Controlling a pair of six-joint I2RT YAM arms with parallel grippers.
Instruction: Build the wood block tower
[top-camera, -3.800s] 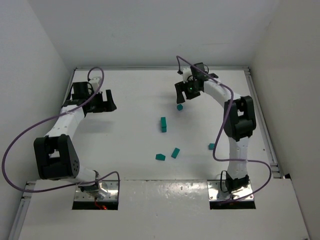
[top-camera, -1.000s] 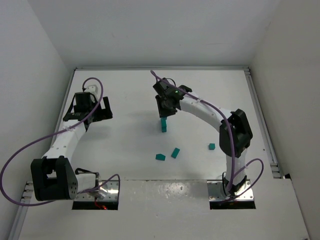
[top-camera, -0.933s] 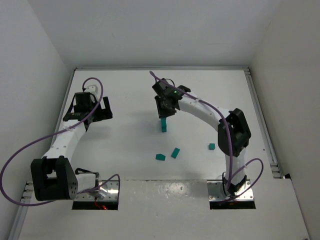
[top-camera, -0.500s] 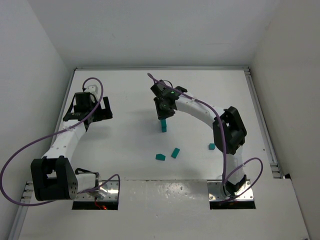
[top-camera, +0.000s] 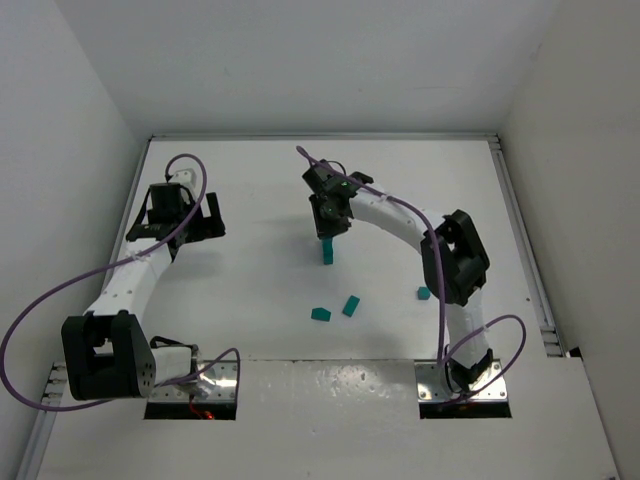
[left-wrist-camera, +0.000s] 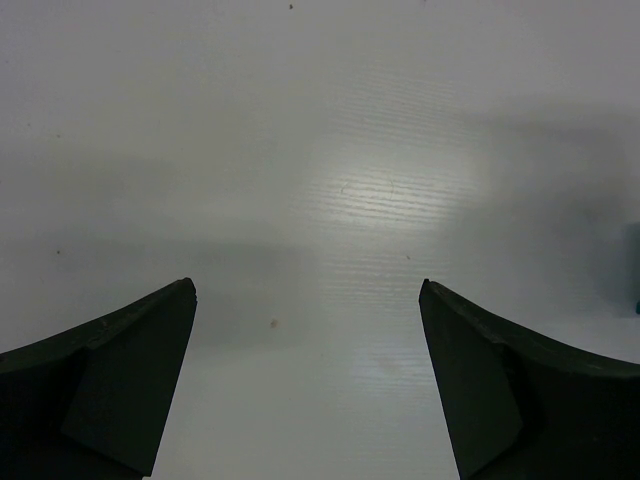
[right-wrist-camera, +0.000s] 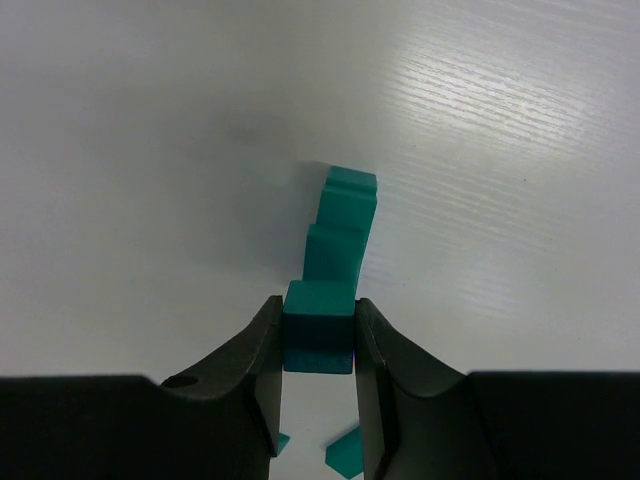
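Note:
The right gripper eases down next until the squarely held teal cube (right-wrist-camera: 319, 325) rests on the tower's top block (right-wrist-camera: 333, 258), then releases, as that block stands just below.
The tower (top-camera: 327, 251) is a short upright stack of teal-green wood blocks in the middle of the table. In the right wrist view the tower (right-wrist-camera: 343, 226) lies just beyond my fingers. My right gripper (top-camera: 326, 228) hangs right over it, shut on a teal cube (right-wrist-camera: 319, 325) that sits squarely between both pads. Whether the cube touches the tower's top I cannot tell. My left gripper (top-camera: 205, 220) is far off at the left, and in its own view the left gripper (left-wrist-camera: 305, 290) stands wide open over bare table.
Three loose teal blocks lie nearer the arm bases: one block (top-camera: 320, 314), a second block (top-camera: 350, 305) beside it, and a small cube (top-camera: 424, 293) by the right arm. White walls close in the table at the back and on both sides.
My right gripper carried the cube from the back right to above the tower, then only shifted slightly while its elbow swung left. The left arm has held still for the last second.

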